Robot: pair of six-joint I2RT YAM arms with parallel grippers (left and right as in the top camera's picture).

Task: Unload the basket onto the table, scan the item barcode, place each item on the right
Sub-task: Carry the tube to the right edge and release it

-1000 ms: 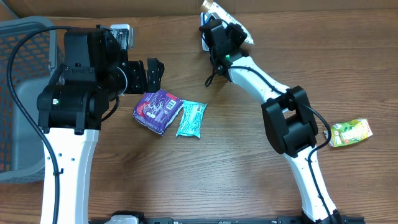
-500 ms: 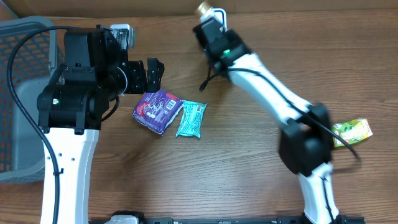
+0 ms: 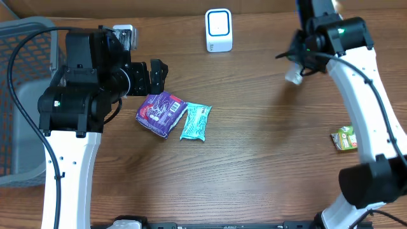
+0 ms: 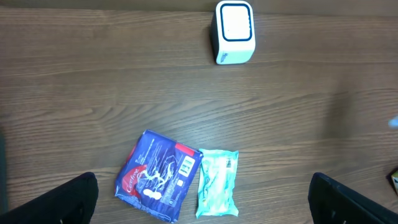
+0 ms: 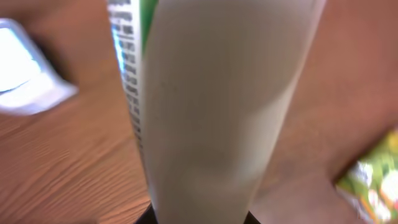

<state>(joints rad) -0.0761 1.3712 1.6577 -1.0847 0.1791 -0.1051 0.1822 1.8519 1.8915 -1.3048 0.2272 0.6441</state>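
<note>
The right gripper draws back and down next to release the item on the bare tabletop by the green pack (image 3: 336, 121) (image 5: 346, 151), since that lies below and back from it.
My right gripper (image 3: 297, 66) is shut on the item (image 5: 211, 106), a long white pack with a green stripe and small print (image 5: 127, 68) along its left edge. It fills the right wrist view, and only a white end (image 3: 293, 77) pokes out below the gripper in the overhead view. The white, blue-rimmed scanner (image 3: 219, 30) stands at the back centre, well left of that gripper, and shows blurred at the left edge (image 5: 25, 78) of the right wrist view. My left gripper (image 4: 205, 202) hangs open above two packets, holding nothing.
A purple packet (image 3: 161, 112) and a teal packet (image 3: 195, 121) lie side by side at centre left. A green pack (image 3: 344, 138) lies at the right under the right arm. A grey basket (image 3: 19, 70) stands at the left edge.
The right arm has swung from the scanner at the back centre over to the right, carrying the white item. The left arm has not moved.
</note>
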